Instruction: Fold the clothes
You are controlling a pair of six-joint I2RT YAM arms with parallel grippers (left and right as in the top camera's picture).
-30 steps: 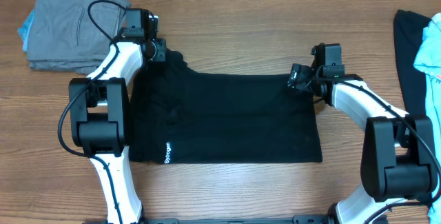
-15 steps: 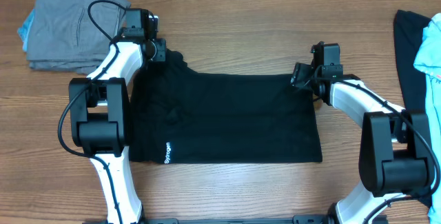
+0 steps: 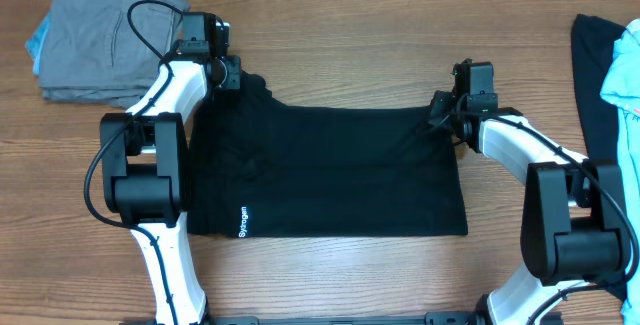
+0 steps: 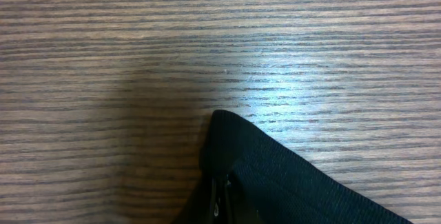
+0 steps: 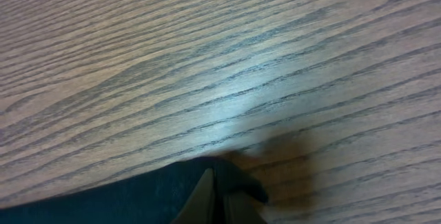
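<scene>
The shirt's corner goes back over the shirt's side edge by the white lettering next. My left gripper releases it there, because the shirt's far edge still lies unfolded.
A black shirt [image 3: 330, 170] lies spread flat mid-table, with small white lettering [image 3: 243, 221] near its lower left. My left gripper [image 3: 241, 78] is shut on the shirt's far left corner. In the left wrist view that black corner [image 4: 275, 179] bunches up out of the closed jaws [image 4: 222, 198]. At the far right corner my right gripper [image 3: 438, 107] is shut on the fabric. The right wrist view shows its fingers [image 5: 219, 198] pressed together on a pinched black fold [image 5: 138, 200].
A folded grey garment [image 3: 95, 35] with a light blue one [image 3: 38, 37] under it sits at the far left. At the right edge lie a black garment [image 3: 596, 75] and a light blue one [image 3: 626, 70]. Bare wood surrounds the shirt.
My right gripper has shut on the shirt's far right corner, which now puckers slightly toward it. The left gripper and its corner have not moved.
</scene>
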